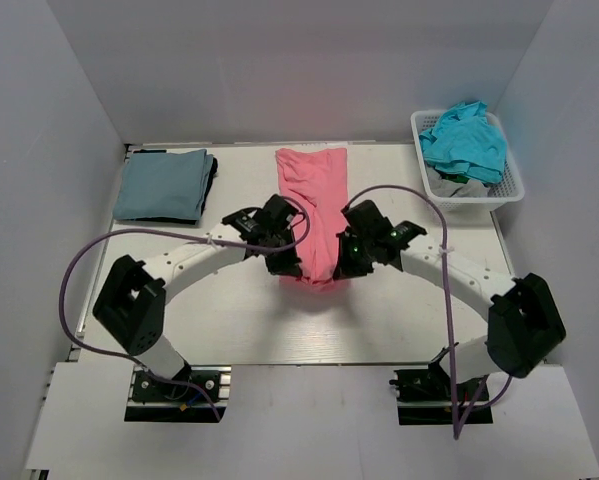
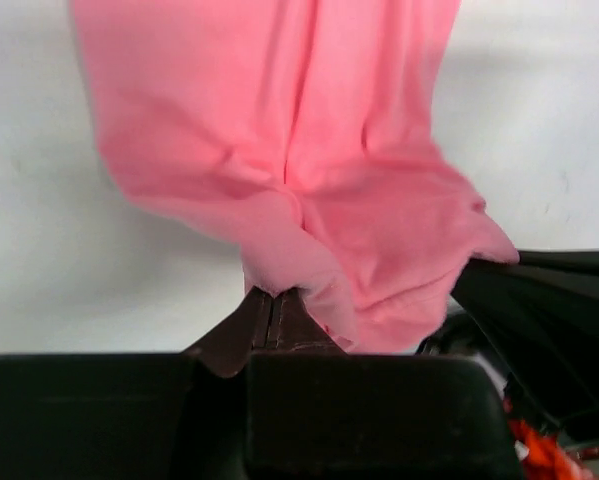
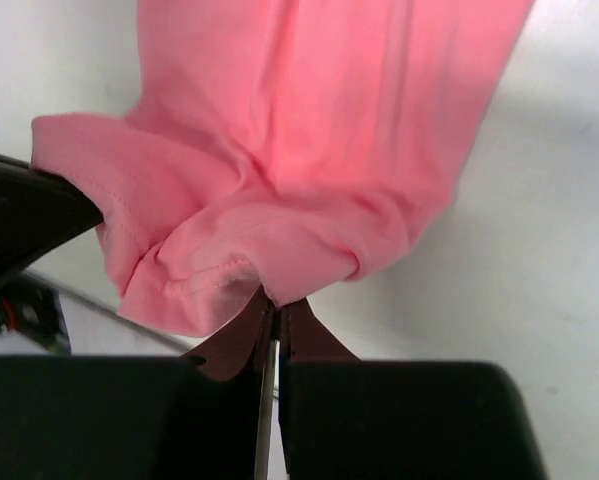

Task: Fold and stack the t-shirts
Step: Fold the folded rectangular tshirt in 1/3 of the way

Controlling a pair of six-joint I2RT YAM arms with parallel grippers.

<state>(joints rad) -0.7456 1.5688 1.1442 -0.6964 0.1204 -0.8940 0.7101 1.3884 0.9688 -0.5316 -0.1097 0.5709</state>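
Observation:
My left gripper carries the t-shirt's corner outward next, lowers it onto the t-shirt's middle (image 1: 312, 202) and releases it, because the t-shirt lies outward of its lifted near end.
The salmon-pink t-shirt (image 1: 314, 205) lies as a long narrow strip down the middle of the table, its near end lifted and bunched. My left gripper (image 1: 283, 262) is shut on the near left corner of it (image 2: 279, 240). My right gripper (image 1: 345, 262) is shut on the near right corner (image 3: 299, 250). The two grippers are close together. A folded grey-blue t-shirt (image 1: 162, 183) lies on a dark one (image 1: 212, 178) at the back left. A teal t-shirt (image 1: 466, 140) and a grey one (image 1: 459, 186) sit in the basket.
The white lattice basket (image 1: 513, 183) stands at the back right corner. White walls enclose the table on the left, back and right. Purple cables loop over both arms.

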